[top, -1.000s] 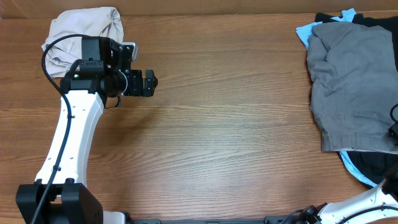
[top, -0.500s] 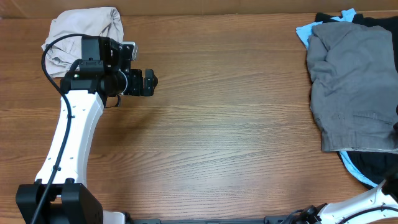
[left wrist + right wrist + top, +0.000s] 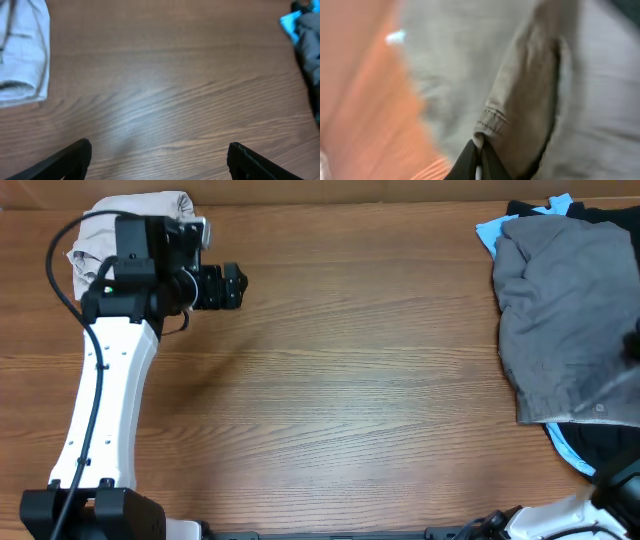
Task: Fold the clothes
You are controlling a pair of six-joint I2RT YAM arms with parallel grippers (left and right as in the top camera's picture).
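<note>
The grey shorts in my right gripper go off the pile next, left in the overhead view, onto the table's middle (image 3: 365, 355). That part of the table is bare.
The mid-grey shorts (image 3: 560, 310) lie at the table's right end, on top of a light-blue garment (image 3: 492, 232) and a black garment (image 3: 600, 445). A folded beige garment (image 3: 150, 215) lies at the far left corner; it also shows in the left wrist view (image 3: 22, 50). My left gripper (image 3: 232, 286) is open and empty, hovering just right of the beige garment. My right gripper (image 3: 479, 162) is shut on a hem edge of the grey shorts (image 3: 520, 100); the overhead view shows only a blurred dark shape at the right edge.
The wooden table (image 3: 360, 380) spans the view between the two piles. My left arm (image 3: 100, 410) reaches up the left side from its base at the front edge.
My left gripper has moved up and slightly left, closer to the beige garment. The shorts' lower right part has lifted and blurred as my right gripper pulls it.
</note>
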